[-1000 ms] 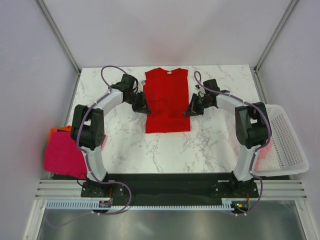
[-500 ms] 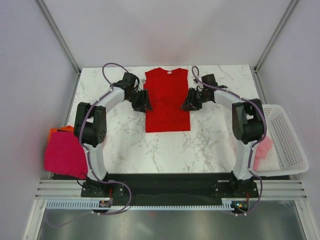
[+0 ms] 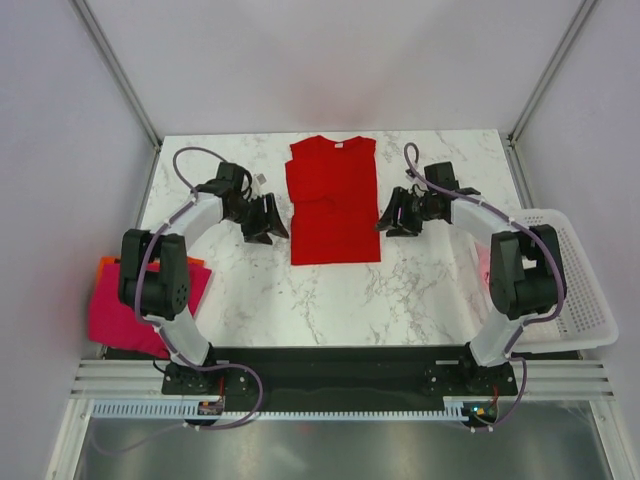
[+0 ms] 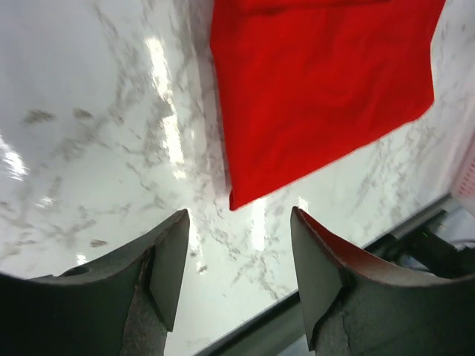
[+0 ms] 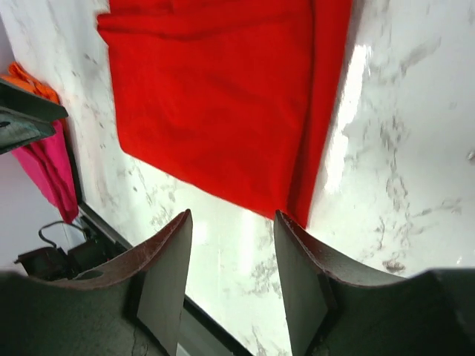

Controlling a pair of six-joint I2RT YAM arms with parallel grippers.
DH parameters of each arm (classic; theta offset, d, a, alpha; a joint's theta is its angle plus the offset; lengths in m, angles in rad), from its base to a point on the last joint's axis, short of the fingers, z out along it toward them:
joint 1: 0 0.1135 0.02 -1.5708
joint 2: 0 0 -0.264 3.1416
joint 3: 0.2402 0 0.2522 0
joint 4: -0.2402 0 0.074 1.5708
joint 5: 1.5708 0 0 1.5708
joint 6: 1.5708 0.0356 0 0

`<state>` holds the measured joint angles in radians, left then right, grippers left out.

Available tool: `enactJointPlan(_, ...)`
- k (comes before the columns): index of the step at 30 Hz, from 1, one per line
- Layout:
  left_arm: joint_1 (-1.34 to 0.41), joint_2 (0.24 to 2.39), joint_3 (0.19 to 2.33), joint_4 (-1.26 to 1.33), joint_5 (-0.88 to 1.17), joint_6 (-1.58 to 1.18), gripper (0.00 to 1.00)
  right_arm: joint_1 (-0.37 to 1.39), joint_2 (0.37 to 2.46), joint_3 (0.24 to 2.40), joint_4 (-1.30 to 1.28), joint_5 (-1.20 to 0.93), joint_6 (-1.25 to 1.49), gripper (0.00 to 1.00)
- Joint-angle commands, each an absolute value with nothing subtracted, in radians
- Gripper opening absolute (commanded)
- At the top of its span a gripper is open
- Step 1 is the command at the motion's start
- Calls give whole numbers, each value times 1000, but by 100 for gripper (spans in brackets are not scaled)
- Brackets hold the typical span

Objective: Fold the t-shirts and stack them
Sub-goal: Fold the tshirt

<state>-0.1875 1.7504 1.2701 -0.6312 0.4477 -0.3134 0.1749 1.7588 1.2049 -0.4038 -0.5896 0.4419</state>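
The red shirt's basket-side near corner point(image 3: 377, 259) point(image 5: 297, 214) is below my right gripper and closer to my base, so my right gripper will move down and back onto that corner next.
A bright red t-shirt point(image 3: 335, 205) lies flat at the back middle of the table, neck label point(image 3: 338, 143) at the far end and both sides folded in to a long rectangle. My left gripper point(image 3: 266, 220) hovers open just left of it, with nothing between the fingers; the left wrist view shows the shirt's point(image 4: 319, 81) near corner ahead of the open left gripper point(image 4: 239, 222). My right gripper point(image 3: 391, 216) stands open and empty just right of the shirt. In the right wrist view the shirt's point(image 5: 215, 96) folded edge lies just beyond the right gripper point(image 5: 231, 222).
A magenta t-shirt point(image 3: 122, 312) over an orange one point(image 3: 112, 263) hangs off the table's left edge. A white perforated basket point(image 3: 575, 285) stands at the right edge, with pale pink cloth point(image 3: 484, 264) beside the right arm. Bare marble table point(image 3: 330, 305) spreads in front of the red shirt.
Both grippers have gone from shut on the red shirt's sides to open and have let go. The left has drawn away to the left, the right slightly to the right.
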Motion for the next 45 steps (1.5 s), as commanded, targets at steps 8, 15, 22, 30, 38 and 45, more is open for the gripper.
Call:
enactJointPlan(8,-169,1827,1114,-489,808,-505,61,179,1795,1017,-342,-672,535,56)
enactJointPlan(15,-172,1899,1161,-486,808,-518,58,179,1828,1011,-299,-663,571,54)
enactJointPlan(22,-170,1910,1184,-560,769,-465,56,178,1865,1012,-288,-660,588,53)
enactJointPlan(30,-179,1939,1186,-558,738,-456,57,178,1896,1009,-275,-655,603,53)
enactJointPlan(38,-207,2000,1247,-587,709,-437,50,178,1919,1006,-268,-641,634,49)
enactJointPlan(45,-229,2022,1246,-617,698,-426,36,178,1917,980,-267,-635,644,39)
